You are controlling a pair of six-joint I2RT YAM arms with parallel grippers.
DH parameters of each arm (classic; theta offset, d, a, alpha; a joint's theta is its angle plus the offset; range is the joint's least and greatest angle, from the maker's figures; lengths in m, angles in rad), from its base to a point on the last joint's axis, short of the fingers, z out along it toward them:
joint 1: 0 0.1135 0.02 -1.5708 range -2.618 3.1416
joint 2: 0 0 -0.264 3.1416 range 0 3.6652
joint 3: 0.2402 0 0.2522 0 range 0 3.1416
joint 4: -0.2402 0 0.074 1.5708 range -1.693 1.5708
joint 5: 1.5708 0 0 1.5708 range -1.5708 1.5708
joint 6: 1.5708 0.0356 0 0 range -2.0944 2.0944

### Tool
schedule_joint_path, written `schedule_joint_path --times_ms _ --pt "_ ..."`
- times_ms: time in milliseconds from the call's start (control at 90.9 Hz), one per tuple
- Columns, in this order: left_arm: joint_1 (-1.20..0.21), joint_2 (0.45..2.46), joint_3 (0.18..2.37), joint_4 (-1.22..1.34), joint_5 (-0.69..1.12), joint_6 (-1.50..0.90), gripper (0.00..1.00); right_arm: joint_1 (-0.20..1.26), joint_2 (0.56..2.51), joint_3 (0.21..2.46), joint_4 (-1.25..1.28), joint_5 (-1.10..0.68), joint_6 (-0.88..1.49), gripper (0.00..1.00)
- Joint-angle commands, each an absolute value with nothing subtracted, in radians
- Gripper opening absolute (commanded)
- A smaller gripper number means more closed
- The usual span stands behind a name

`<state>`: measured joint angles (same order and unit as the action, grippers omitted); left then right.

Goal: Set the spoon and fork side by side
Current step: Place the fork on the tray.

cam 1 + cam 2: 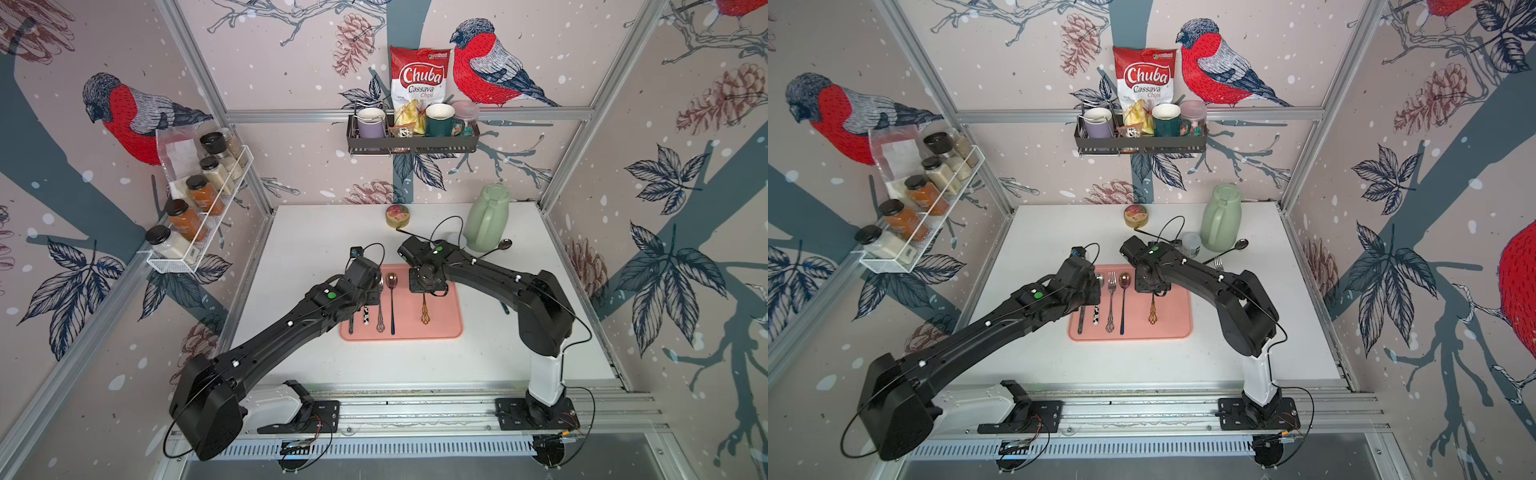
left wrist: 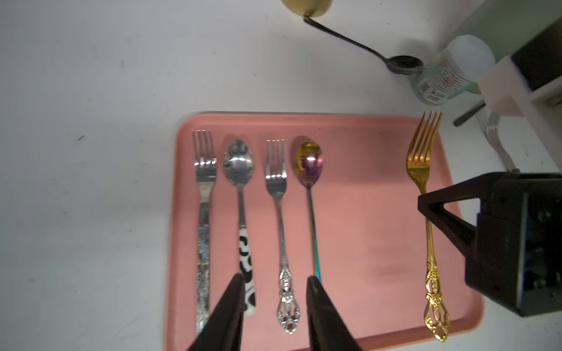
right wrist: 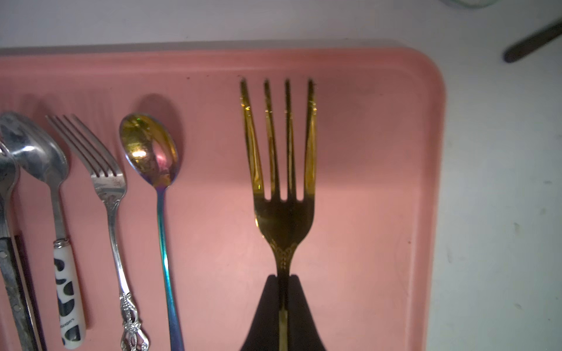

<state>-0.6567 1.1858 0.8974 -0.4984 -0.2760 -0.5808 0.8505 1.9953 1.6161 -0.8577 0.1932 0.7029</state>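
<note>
I need to move my right gripper down onto the bare tray (image 3: 219, 234) beside the iridescent spoon next and release the fork's neck, as the gold fork (image 3: 282, 182) is apart from the row.
A pink tray (image 1: 451, 328) holds a row of cutlery. From its left side I see a silver fork (image 2: 205, 170), a spoon with a black-and-white handle (image 2: 238, 161), an ornate silver fork (image 2: 276, 173) and an iridescent spoon (image 2: 308, 161). Apart above the tray's right part is a gold fork (image 3: 282, 182), tines toward the back wall. My right gripper (image 3: 283, 276) is shut on that fork's neck. My left gripper (image 2: 275, 278) hangs open over the ornate silver fork's handle, holding nothing. Both top views show the gold fork's handle (image 1: 1153, 311) below the right wrist.
Behind the tray stand a green jug (image 1: 488, 216), a small round tin (image 1: 398, 216) and a small jar (image 1: 1191, 243). A black spoon (image 1: 500, 245) and another fork (image 1: 1218, 262) lie on the white table by the right arm. Wall racks hold jars and mugs.
</note>
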Motion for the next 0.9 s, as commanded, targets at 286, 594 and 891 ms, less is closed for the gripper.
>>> schedule_joint_path --times_ms 286,594,891 --pt "-0.566 0.995 0.828 -0.586 -0.316 -0.563 0.37 0.888 2.197 1.787 -0.906 0.109 0.688 0.10" --pt "-0.566 0.988 0.829 -0.581 -0.305 -0.561 0.37 0.912 2.249 1.785 -0.862 0.085 0.762 0.13" --pt "-0.566 0.986 0.820 -0.572 -0.287 -0.559 0.37 0.913 2.214 1.777 -0.905 0.151 0.781 0.17"
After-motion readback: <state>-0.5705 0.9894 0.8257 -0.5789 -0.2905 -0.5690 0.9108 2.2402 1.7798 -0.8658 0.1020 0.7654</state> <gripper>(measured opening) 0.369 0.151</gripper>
